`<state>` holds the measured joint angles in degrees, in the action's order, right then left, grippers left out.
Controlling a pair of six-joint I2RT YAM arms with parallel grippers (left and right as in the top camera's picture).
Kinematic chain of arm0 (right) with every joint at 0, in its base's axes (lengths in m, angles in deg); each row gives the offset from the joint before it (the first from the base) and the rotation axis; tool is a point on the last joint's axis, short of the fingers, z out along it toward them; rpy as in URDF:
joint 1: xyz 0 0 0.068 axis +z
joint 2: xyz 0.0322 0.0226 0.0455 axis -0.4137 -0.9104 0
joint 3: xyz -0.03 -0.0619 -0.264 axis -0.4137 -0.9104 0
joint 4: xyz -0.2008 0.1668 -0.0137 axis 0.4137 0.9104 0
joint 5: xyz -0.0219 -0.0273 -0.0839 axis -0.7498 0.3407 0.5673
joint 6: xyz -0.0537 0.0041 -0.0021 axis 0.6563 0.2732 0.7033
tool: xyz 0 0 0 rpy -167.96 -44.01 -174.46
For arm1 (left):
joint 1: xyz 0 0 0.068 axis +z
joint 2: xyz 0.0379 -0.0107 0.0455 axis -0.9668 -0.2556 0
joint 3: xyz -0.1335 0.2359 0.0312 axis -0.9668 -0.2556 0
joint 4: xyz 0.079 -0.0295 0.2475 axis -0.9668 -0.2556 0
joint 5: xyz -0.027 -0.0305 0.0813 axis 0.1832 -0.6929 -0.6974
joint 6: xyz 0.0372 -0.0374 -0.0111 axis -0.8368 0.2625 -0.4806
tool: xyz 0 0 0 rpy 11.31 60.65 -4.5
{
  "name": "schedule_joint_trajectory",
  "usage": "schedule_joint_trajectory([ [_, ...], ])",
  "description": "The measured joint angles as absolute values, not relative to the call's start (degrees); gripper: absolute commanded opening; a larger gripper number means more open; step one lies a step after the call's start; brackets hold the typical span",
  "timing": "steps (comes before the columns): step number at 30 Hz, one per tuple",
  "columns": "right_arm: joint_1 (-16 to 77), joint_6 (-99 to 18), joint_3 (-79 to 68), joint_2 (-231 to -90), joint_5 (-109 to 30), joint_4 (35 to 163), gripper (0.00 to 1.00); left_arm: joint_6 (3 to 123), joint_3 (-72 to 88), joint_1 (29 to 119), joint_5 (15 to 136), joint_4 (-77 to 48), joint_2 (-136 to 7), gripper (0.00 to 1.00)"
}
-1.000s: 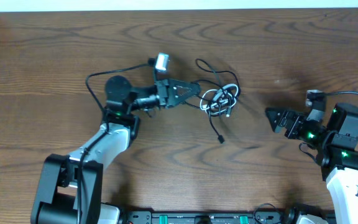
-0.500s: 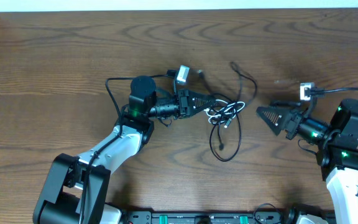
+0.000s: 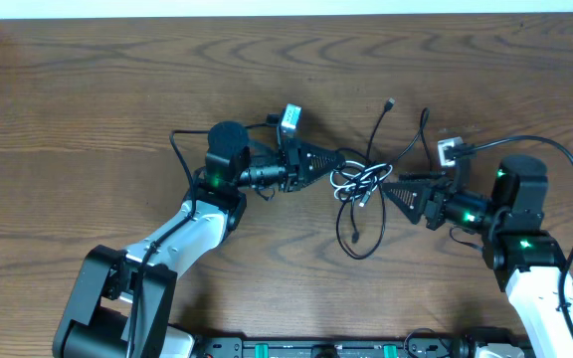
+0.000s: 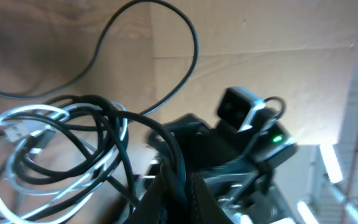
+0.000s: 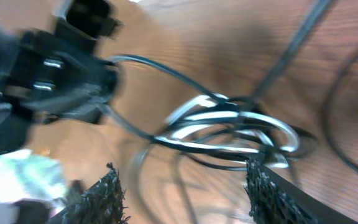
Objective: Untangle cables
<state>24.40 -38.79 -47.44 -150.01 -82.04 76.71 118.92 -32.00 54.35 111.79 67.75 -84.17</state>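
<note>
The left gripper lifts the pinched black cord next, then lowers and releases it on the tabletop beside the white coils, because the cord runs into them.
The cables are a tangle (image 3: 358, 181) of thin black cords and a white cord, lifted between the two arms at the table's middle. A black loop (image 3: 361, 237) hangs down toward the front, and a plug end (image 3: 391, 101) points to the back. My left gripper (image 3: 338, 160) is shut on a black cord at the tangle's left side; the left wrist view shows the cord (image 4: 173, 163) pinched between the fingers (image 4: 182, 196). My right gripper (image 3: 391, 191) is open, its fingertips (image 5: 185, 186) just right of the tangle (image 5: 229, 127), apart from it.
The wooden table (image 3: 88, 109) stretches to the left and back. The white wall edge (image 3: 267, 8) runs along the far side. Thicker black arm wires loop beside each arm, one on the left (image 3: 175, 149) and one on the right (image 3: 565, 159).
My right arm has moved left up to the tangle. The left gripper keeps hold of the cord; the tangle's upper strands have swung to the right.
</note>
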Motion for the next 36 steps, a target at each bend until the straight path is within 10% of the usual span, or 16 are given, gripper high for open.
schedule_joint_trajectory([
  [24, 32.36, -43.4, -47.54, -157.36, -62.48, 71.97, 0.81, 144.23, -31.98, 54.35, 111.51, 81.98, -84.17, 0.08],
  [36, 41.26, -55.58, -47.57, -165.27, -49.52, 62.46, 0.71, 148.6, -31.98, 51.29, 108.75, 83.4, -84.17, 0.08],
])
